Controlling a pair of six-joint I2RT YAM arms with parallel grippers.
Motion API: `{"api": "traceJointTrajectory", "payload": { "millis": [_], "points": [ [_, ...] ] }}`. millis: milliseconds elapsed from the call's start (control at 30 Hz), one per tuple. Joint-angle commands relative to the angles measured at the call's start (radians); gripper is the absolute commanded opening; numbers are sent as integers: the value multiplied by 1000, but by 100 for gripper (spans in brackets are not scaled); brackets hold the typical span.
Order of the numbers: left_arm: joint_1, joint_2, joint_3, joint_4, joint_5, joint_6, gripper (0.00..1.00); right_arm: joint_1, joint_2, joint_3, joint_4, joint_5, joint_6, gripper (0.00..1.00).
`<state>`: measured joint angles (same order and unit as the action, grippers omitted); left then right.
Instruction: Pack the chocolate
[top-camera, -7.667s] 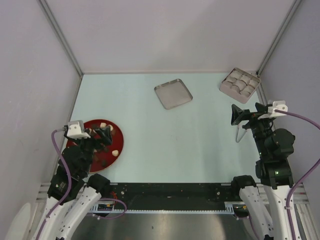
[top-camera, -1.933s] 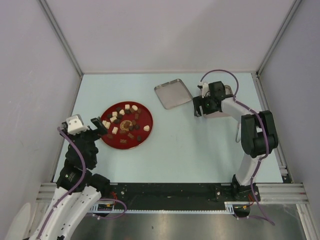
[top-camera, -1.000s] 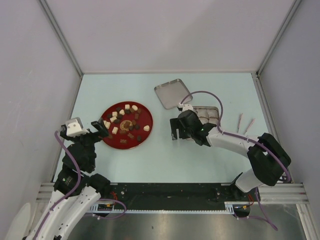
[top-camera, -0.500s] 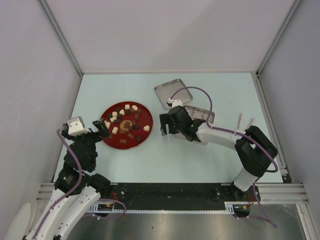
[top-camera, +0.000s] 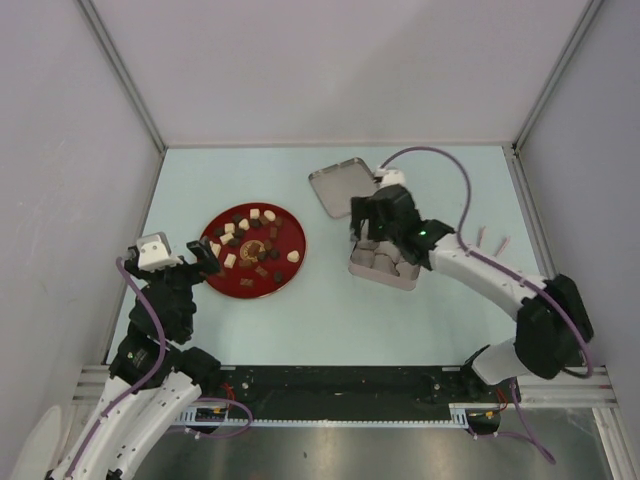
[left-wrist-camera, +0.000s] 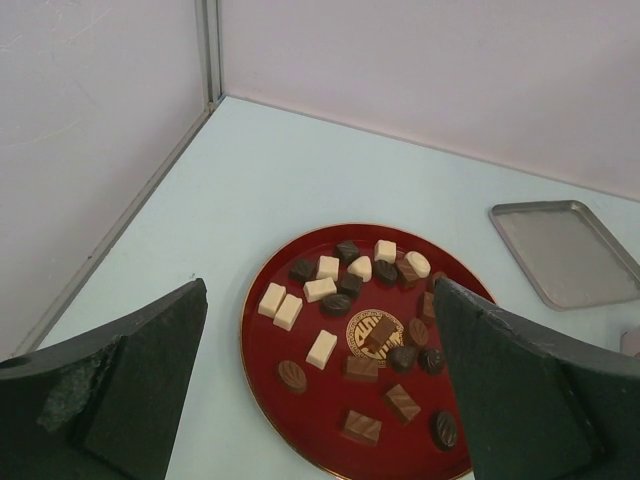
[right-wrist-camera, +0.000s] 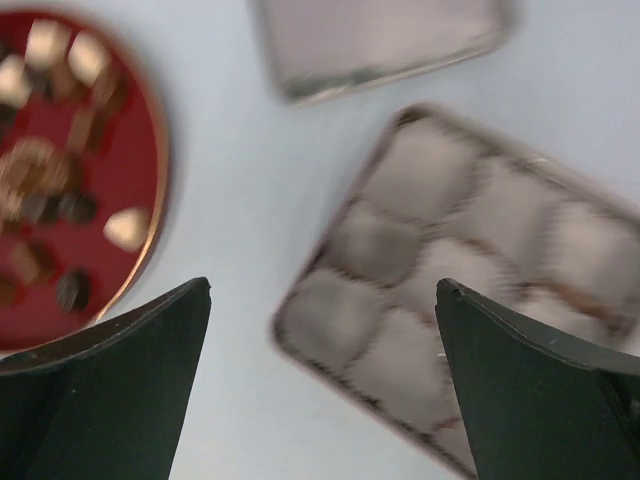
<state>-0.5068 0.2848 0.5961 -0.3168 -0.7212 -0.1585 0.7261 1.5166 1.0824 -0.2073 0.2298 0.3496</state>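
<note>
The right gripper moves to the right in the top view next, then down onto the pink-ended tongs, since they lie away from the tin (top-camera: 380, 280).
The chocolate (top-camera: 243, 225), dark brown and cream-white bite-size pieces, lies scattered on the red plate (top-camera: 262, 288) at the left; the left wrist view shows the pieces (left-wrist-camera: 322, 348) and plate (left-wrist-camera: 304, 419) close. My left gripper (top-camera: 200, 258) is open and empty at the plate's near-left rim, its fingertips (left-wrist-camera: 190, 300) above the plate. The square metal tin (top-camera: 380, 280) with crinkled white paper cups (right-wrist-camera: 420, 170) sits mid-table. My right gripper (top-camera: 372, 235) is open and empty just above the tin (right-wrist-camera: 341, 390); that view is blurred.
The flat metal lid (top-camera: 340, 187) lies behind the tin, also in the left wrist view (left-wrist-camera: 565, 250) and right wrist view (right-wrist-camera: 380, 40). Pink-ended tongs lie at the right. Grey walls close off the back and both sides.
The tin came from the back right corner to mid-table with my right arm. In the last half second my right gripper moved back right, over the tin. The left arm barely moved.
</note>
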Motion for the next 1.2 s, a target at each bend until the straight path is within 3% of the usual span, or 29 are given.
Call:
{"api": "traceJointTrajectory", "payload": {
  "millis": [0,200,333,367,500,733,800,1167],
  "points": [
    [-7,-7,5,4,11,-10,100,-174,-186,37,-166,106,-17,100],
    [-7,-24,7,5,9,-12,100,-503,-275,37,-332,135,43,100],
    [-7,-30,2,8,16,-12,100,-710,-279,37,-418,187,181,100],
    [-7,-30,4,8,17,-13,100,-793,-273,37,-435,171,186,100],
    [-7,-39,1,5,32,-7,100,-934,-214,36,-426,89,200,100],
    [-7,-38,-4,10,57,8,100,-1044,-73,36,-342,46,201,89],
    [-7,-35,-4,12,58,10,100,-1071,-18,36,-328,8,198,80],
    [-7,4,-12,31,65,30,100,-1076,157,36,-230,-116,144,53]
  ]
}}
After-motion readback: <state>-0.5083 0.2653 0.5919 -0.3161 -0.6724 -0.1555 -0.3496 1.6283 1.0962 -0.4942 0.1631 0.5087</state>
